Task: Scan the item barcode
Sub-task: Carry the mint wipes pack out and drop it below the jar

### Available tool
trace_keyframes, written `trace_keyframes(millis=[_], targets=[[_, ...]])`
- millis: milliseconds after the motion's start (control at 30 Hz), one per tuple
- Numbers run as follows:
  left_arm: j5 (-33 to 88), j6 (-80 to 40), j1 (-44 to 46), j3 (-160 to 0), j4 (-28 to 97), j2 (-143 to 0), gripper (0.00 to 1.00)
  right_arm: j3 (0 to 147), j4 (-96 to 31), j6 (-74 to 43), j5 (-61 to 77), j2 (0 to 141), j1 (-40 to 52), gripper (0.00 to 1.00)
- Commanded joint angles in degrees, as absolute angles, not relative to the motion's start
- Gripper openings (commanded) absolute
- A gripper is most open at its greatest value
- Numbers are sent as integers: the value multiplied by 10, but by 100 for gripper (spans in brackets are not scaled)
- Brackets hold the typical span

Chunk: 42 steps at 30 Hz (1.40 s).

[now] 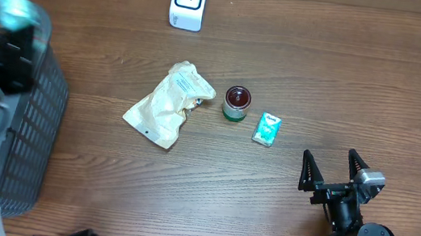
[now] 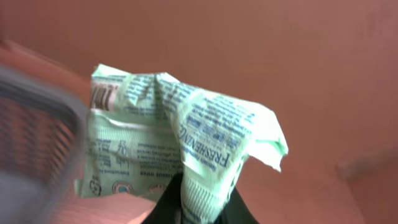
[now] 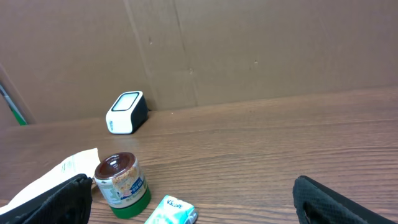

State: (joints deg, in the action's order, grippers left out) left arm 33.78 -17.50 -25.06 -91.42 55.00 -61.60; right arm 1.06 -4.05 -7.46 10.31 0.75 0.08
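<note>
Next, my left gripper swings away from the basket and down over the wood on the jar's near side, where the packet [image 1: 12,5] has room to lie.
My left gripper [image 2: 202,204] is shut on the item, a crumpled pale green wipes packet [image 2: 180,137] with blue print, pinched at its lower edge. From overhead the packet [image 1: 12,5] shows as a blurred teal patch at the far left, above the basket. In the left wrist view a barcode shows on it, at its upper left. The white barcode scanner [image 1: 188,2] stands at the table's far edge, well to the right of the packet. My right gripper [image 1: 334,172] rests open at the near right with nothing between its fingers [image 3: 339,202].
A dark mesh basket [image 1: 33,131] stands at the left edge, its rim [image 2: 37,118] blurred beside the packet. Mid-table lie a tan pouch [image 1: 170,103], a green-based jar [image 1: 237,103] and a small teal tissue pack [image 1: 267,129]. A cardboard wall [image 3: 249,50] backs the table.
</note>
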Motion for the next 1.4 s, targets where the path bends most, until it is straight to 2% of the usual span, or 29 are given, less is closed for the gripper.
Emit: trace_keyframes(millis=[0, 167, 233, 400, 633, 700, 733, 933, 1033, 1167, 1367], targets=[[260, -125, -153, -909, 601, -632, 4, 5, -37, -74, 106, 4, -1, 100], [172, -124, 14, -840, 640, -665, 4, 5, -37, -74, 106, 4, -1, 100], [126, -138, 102, -788, 618, -691, 4, 5, -37, -74, 106, 4, -1, 100], [8, -157, 251, -721, 572, -758, 4, 5, -37, -74, 106, 4, -1, 100], [-121, -195, 389, -703, 545, -885, 4, 5, -37, -74, 106, 4, -1, 100], [-129, -195, 412, -703, 533, -919, 5, 5, -37, -74, 106, 4, -1, 100], [-131, -196, 421, -703, 528, -934, 9, 5, -37, -74, 106, 4, -1, 100], [-131, -216, 435, -703, 486, -995, 47, 5, -37, -74, 106, 4, -1, 100], [-134, -219, 434, -705, 460, -996, 62, 5, -37, -74, 106, 4, -1, 100], [-140, -233, 428, -752, 469, -986, 64, 5, -37, -74, 106, 4, -1, 100], [-140, -245, 383, -884, 553, -933, 64, 5, -37, -74, 106, 4, -1, 100]])
